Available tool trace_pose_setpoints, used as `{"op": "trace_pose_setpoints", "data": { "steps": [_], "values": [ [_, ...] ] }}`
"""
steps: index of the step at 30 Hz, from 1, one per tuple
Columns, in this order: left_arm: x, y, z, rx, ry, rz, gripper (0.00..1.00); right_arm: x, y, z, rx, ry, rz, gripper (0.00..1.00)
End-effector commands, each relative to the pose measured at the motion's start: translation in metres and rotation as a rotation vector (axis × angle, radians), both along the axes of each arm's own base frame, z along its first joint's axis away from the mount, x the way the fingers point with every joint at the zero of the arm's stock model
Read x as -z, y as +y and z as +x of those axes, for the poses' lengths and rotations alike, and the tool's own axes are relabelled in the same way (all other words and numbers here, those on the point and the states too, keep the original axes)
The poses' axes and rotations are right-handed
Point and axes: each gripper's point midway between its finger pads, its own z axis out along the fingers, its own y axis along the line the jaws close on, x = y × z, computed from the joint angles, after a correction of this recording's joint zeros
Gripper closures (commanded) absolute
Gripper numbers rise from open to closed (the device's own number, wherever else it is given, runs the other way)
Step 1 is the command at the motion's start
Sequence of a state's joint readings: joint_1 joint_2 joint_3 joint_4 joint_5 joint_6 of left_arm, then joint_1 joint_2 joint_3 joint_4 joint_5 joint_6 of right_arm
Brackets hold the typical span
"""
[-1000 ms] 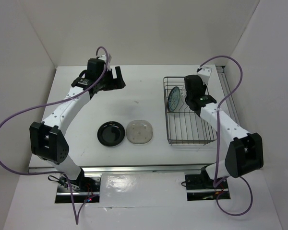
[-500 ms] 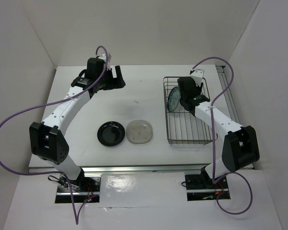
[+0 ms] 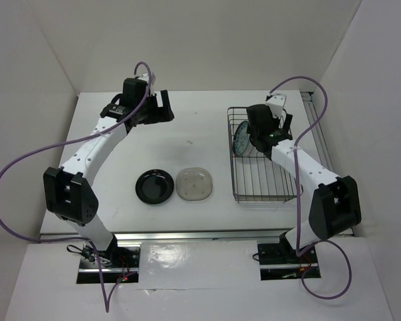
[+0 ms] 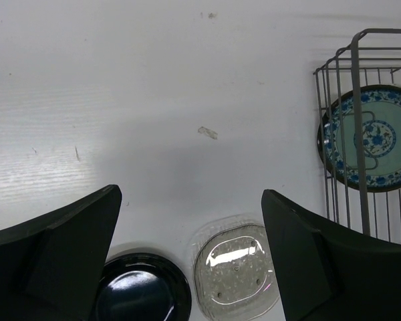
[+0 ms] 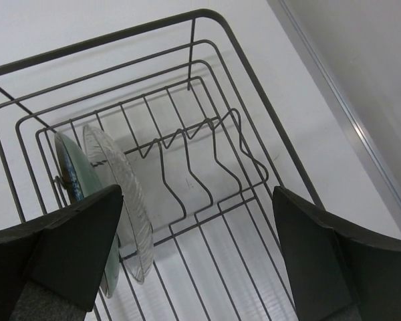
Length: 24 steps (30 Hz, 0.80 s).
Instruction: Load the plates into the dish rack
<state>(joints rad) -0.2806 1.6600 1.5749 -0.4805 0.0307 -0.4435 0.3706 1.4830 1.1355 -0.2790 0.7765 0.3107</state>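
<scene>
Next, my left gripper should move back and down to the black plate [image 3: 154,186], at its rim opposite the grey-beige plate, where my fingertips have room.
The dish rack [image 3: 266,198] stands at the right of the table. A blue-green patterned plate [image 3: 241,139] stands on edge at its far left end. In the right wrist view a clear glass plate [image 5: 117,200] stands upright between prongs right beside the blue-green plate [image 5: 77,177]. My right gripper [image 3: 259,127] hovers over that end of the rack [image 5: 87,44], open and holding nothing. A glossy black plate [image 3: 154,186] and a translucent grey-beige plate [image 3: 194,183] lie flat side by side at the table's middle front. My left gripper [image 3: 164,108] hangs open at the far left, well above them.
In the left wrist view the black plate [image 4: 142,297] and the grey-beige plate [image 4: 235,271] lie below my open fingers [image 4: 53,267], with the rack [image 4: 355,87] at the right edge. White walls enclose the table on three sides. A metal rail [image 3: 319,127] runs along the right edge.
My right gripper has opened and let go of the clear glass plate, which now stands in the rack. The right arm shifted slightly left. The left arm barely moved.
</scene>
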Motion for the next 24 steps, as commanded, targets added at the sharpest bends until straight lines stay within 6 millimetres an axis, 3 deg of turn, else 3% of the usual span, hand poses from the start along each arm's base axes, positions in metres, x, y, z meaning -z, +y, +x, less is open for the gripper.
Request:
{"op": "trace_pose_setpoints", "data": {
  "steps": [1, 5, 8, 9, 12, 13, 16, 17, 18, 20, 24],
  "values": [
    [0.004, 0.005, 0.002, -0.008, 0.023, 0.049, 0.0, -0.025, -0.006, -0.002, 0.084, -0.05, 0.019, 0.0],
    [0.008, 0.018, -0.008, -0.09, 0.072, 0.087, 0.0, -0.045, -0.013, -0.018, 0.109, -0.078, 0.043, 0.0],
    [0.025, 0.038, -0.047, -0.236, 0.177, 0.065, 0.0, -0.062, -0.005, -0.028, 0.024, -0.11, 0.096, 0.0],
    [0.053, 0.043, -0.068, -0.255, 0.249, 0.075, 0.0, -0.077, -0.002, -0.032, -0.012, -0.158, 0.128, 0.0],
    [0.065, 0.059, -0.107, -0.39, 0.292, 0.027, 0.0, -0.077, 0.016, -0.038, -0.137, -0.17, 0.191, 0.0],
    [0.096, 0.066, -0.132, -0.42, 0.367, 0.038, 0.0, -0.086, 0.031, -0.04, -0.221, -0.198, 0.248, 0.0],
    [0.105, 0.065, -0.163, -0.493, 0.364, -0.095, 0.0, -0.076, 0.064, -0.048, -0.398, -0.186, 0.329, 0.0],
    [0.131, 0.064, -0.179, -0.532, 0.399, -0.122, 0.0, -0.071, 0.076, -0.05, -0.45, -0.196, 0.353, 0.0],
    [0.138, 0.061, -0.189, -0.54, 0.416, -0.151, 0.01, -0.069, 0.083, -0.05, -0.49, -0.193, 0.363, 0.0],
    [0.145, 0.065, -0.199, -0.588, 0.41, -0.187, 0.01, -0.072, 0.094, -0.052, -0.538, -0.199, 0.382, 0.0],
    [0.169, 0.069, -0.209, -0.638, 0.443, -0.182, 0.01, -0.055, 0.111, -0.049, -0.582, -0.133, 0.362, 0.0]
  ]
}}
